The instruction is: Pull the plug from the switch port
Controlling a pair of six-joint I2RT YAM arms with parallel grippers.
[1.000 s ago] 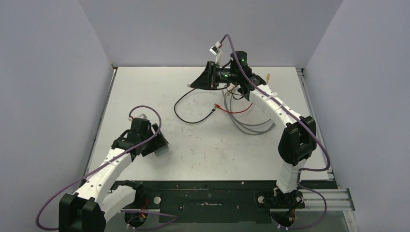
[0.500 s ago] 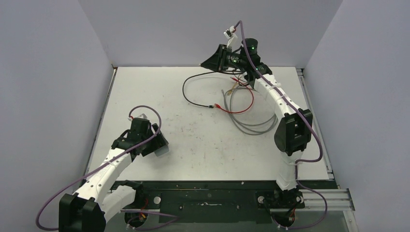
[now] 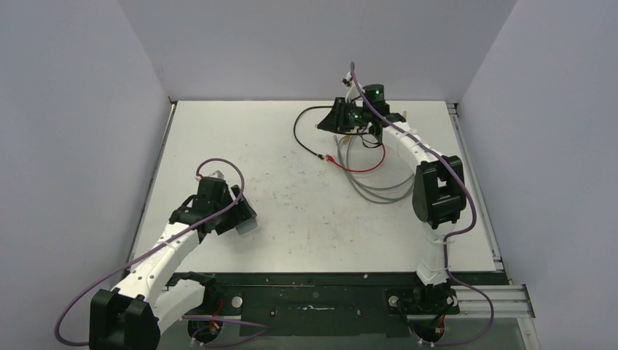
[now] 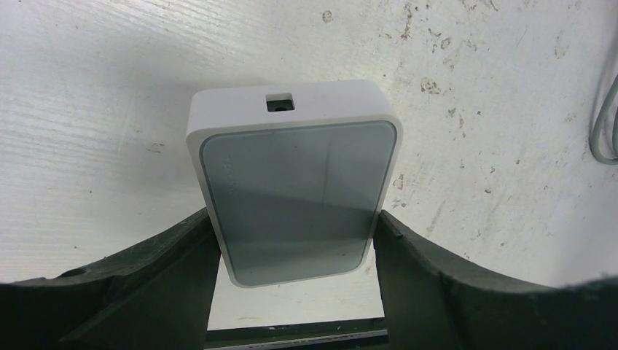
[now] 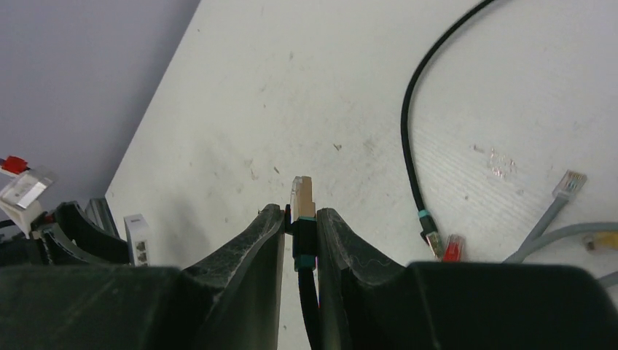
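Note:
My right gripper lowers and draws back toward the bare tabletop (image 3: 325,170) beside the red plug next to release the plug, since the switch's socket is already empty.
The switch (image 4: 299,182), a flat pale grey-blue box with a white rim, is held above the table at the front left (image 3: 245,224). My left gripper (image 4: 295,219) is shut on its two long sides; a small socket shows on its far edge with nothing in it. Near the back wall, far from the switch, my right gripper (image 5: 300,215) is shut on the plug (image 5: 302,191), whose metal tip pokes out past the fingers. The plug's black cable (image 5: 408,138) loops over the table to the left. In the top view the right gripper (image 3: 329,120) hangs at the back centre.
Grey cables (image 3: 372,186) and a red cable (image 3: 361,166) lie coiled under the right arm. The black cable's other end (image 5: 430,237), a red plug (image 5: 453,248) and a clear plug (image 5: 570,182) rest close together. Walls enclose the left, back and right sides.
The right gripper rose toward the back wall, then dropped lower and slightly right, dragging the black cable's loop with it. The left arm and switch stayed still.

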